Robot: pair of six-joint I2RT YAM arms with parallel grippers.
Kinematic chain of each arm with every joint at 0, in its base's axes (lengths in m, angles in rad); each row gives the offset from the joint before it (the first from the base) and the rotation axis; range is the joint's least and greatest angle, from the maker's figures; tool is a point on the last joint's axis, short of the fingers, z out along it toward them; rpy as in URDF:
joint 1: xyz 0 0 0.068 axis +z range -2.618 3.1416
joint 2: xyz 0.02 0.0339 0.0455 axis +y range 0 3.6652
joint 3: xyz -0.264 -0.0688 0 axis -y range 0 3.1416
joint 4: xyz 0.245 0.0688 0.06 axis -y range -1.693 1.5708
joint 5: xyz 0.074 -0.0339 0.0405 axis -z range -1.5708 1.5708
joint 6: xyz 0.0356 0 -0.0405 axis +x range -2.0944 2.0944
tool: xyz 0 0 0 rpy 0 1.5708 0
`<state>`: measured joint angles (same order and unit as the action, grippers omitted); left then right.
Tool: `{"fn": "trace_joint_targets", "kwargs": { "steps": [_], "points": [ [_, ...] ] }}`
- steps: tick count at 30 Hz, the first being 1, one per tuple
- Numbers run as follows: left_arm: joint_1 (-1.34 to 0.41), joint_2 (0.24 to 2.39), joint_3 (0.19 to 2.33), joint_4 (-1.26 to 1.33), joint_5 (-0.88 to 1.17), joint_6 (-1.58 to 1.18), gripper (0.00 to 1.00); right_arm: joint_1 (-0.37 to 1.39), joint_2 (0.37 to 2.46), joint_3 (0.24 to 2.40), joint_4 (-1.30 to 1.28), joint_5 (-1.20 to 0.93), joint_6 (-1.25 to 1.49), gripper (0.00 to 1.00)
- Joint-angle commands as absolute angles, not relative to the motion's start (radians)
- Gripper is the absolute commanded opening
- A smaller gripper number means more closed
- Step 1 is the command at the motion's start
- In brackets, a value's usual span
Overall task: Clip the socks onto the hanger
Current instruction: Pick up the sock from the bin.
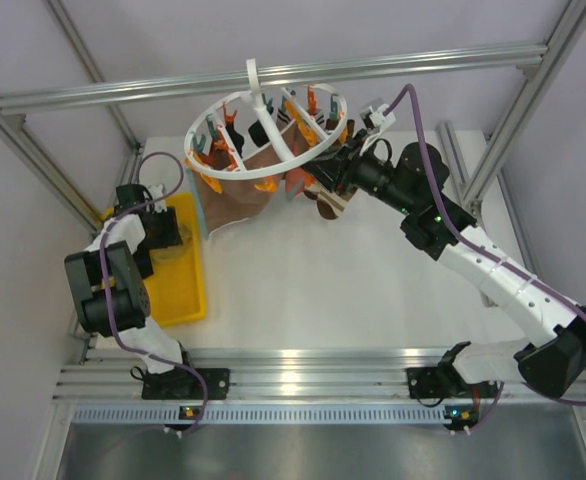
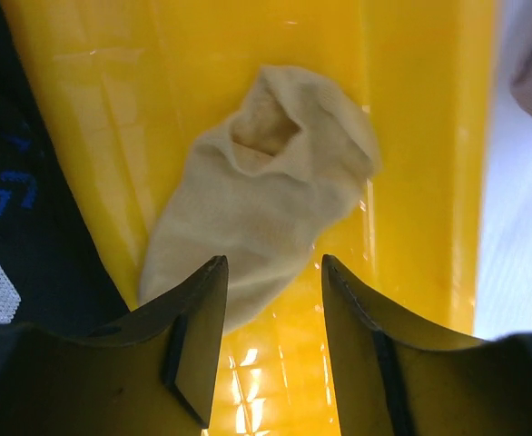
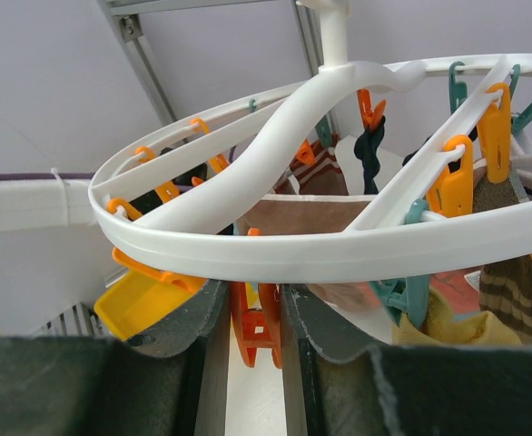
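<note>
The cream sock's open cuff is beyond the left gripper's fingers, and its lower part is slightly off their middle, so the left gripper should move down and onto that lower part of the cuff.
The white round hanger (image 1: 268,125) hangs at the back with orange and teal clips. A brown sock (image 1: 241,192) and a striped sock (image 3: 513,289) hang from it. My right gripper (image 1: 328,183) is at the hanger's right rim (image 3: 293,252); its jaws are shut on an orange clip (image 3: 257,329) under the ring. My left gripper (image 2: 270,272) is open and empty, low over a cream sock (image 2: 266,177) lying in the yellow tray (image 2: 420,182). A dark navy sock with a white patch (image 2: 30,236) lies at the tray's left.
The yellow tray (image 1: 180,285) sits at the table's left side, under my left arm. Aluminium frame posts stand at both sides, and a crossbar (image 1: 393,65) runs above the hanger. A yellow clip (image 3: 134,304) hangs left of my right fingers.
</note>
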<state>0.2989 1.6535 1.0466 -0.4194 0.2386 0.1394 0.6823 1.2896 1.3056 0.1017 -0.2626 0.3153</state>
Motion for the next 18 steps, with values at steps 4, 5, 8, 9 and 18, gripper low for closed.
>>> {"fn": "trace_joint_targets", "kwargs": {
  "steps": [4,5,8,9,18],
  "points": [
    [0.279,1.749,1.1,-0.305,0.083,-0.044,0.53,0.669,1.327,1.331,0.115,-0.169,0.325,0.0],
    [0.276,1.756,1.103,-0.301,0.068,-0.048,0.55,0.669,1.33,1.33,0.115,-0.169,0.325,0.0],
    [0.25,1.776,1.111,-0.296,0.009,-0.049,0.56,0.669,1.328,1.328,0.117,-0.169,0.327,0.0],
    [0.239,1.782,1.112,-0.298,0.009,-0.034,0.55,0.667,1.328,1.328,0.114,-0.167,0.325,0.0],
    [0.236,1.888,1.196,-0.445,-0.054,0.057,0.29,0.667,1.325,1.333,0.095,-0.167,0.322,0.0]
  ]
}}
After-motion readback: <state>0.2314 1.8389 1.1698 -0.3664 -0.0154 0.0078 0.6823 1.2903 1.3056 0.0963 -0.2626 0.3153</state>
